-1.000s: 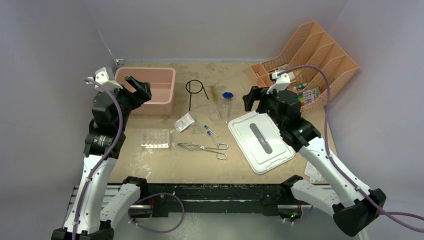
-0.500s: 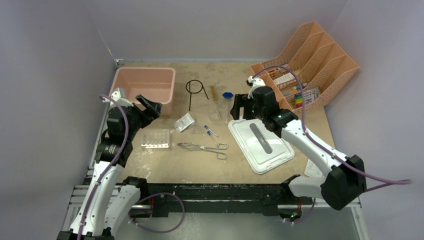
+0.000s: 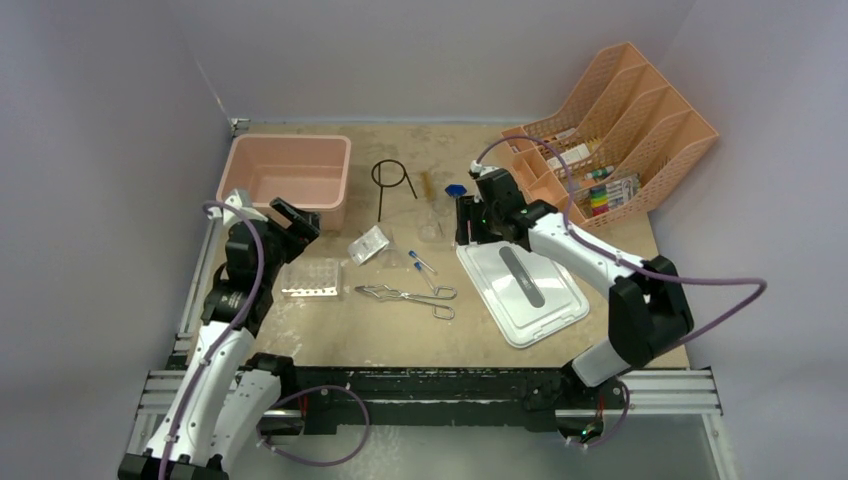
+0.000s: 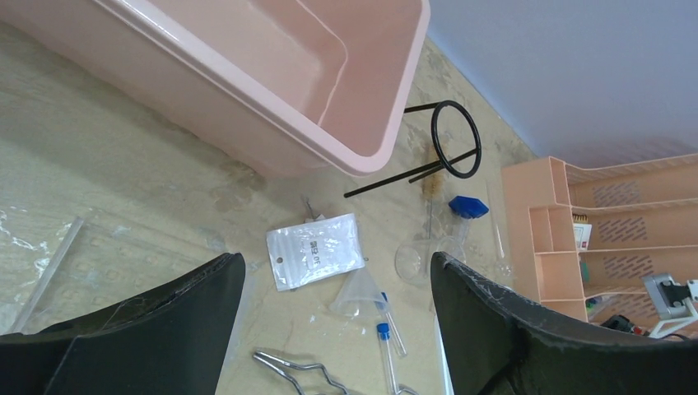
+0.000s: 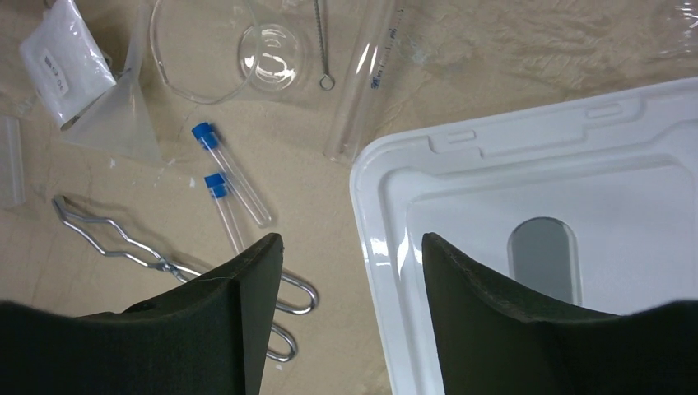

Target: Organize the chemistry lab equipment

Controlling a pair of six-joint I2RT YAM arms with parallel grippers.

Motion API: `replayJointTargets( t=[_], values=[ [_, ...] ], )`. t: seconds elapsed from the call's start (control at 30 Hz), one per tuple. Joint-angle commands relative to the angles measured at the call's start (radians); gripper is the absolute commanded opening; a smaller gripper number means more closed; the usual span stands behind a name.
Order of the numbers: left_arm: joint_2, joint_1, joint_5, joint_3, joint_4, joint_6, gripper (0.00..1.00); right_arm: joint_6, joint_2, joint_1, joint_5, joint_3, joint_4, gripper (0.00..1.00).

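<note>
I will move my left gripper outward next, past the pink bin's near corner and onto the ring stand's rim by the bin (image 3: pixel 374 174) (image 4: pixel 436 136), where the ring is raised.
The black ring stand (image 3: pixel 392 178), thin brush (image 3: pixel 428 186), glass flask (image 3: pixel 432 228), small clear bag (image 3: pixel 369 244), blue-capped vials (image 3: pixel 421 263), tube rack (image 3: pixel 311 277) and silver tongs (image 3: pixel 407 296) lie on the table's middle. My left gripper (image 3: pixel 295 218) is open and empty, above the rack's far-right corner, in front of the pink bin. Its wrist view shows the bag (image 4: pixel 317 251), vials (image 4: pixel 385 333) and ring stand (image 4: pixel 455 151) ahead. My right gripper (image 3: pixel 463 220) is open and empty, over the lid's left edge beside the flask (image 5: pixel 272 58), vials (image 5: pixel 232 173) and tongs (image 5: pixel 123 243).
An empty pink bin (image 3: pixel 330 205) stands at the back left. A white lid (image 3: pixel 520 280) lies at the right front. An orange file organizer (image 3: pixel 640 110) with pens fills the back right corner. A clear funnel (image 4: pixel 360 292) and a glass tube (image 5: pixel 366 90) lie among the items.
The left gripper came down and forward from over the bin toward the rack. The right gripper moved left and down, from over the lid to its left edge near the flask.
</note>
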Motion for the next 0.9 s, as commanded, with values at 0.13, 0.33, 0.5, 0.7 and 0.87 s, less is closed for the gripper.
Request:
replayJointTargets(
  t=[0.13,0.33,0.5,0.7,0.87],
  values=[
    [0.044,0.008,0.001,-0.013,0.125,-0.029,0.82,0.083,0.081,0.012,0.067,0.127,0.05,0.66],
    [0.111,0.008,0.089,0.018,0.2,0.029,0.8,0.086,0.121,0.012,0.025,0.21,0.087,0.7],
    [0.294,-0.03,0.182,0.148,0.24,0.035,0.74,0.101,0.131,0.012,0.036,0.257,0.095,0.7],
    [0.501,-0.191,0.055,0.32,0.194,0.064,0.71,0.127,0.106,0.012,0.034,0.219,0.08,0.7],
    [0.624,-0.221,0.009,0.378,0.21,-0.01,0.61,0.126,0.065,0.013,0.032,0.159,0.109,0.71]
  ],
)
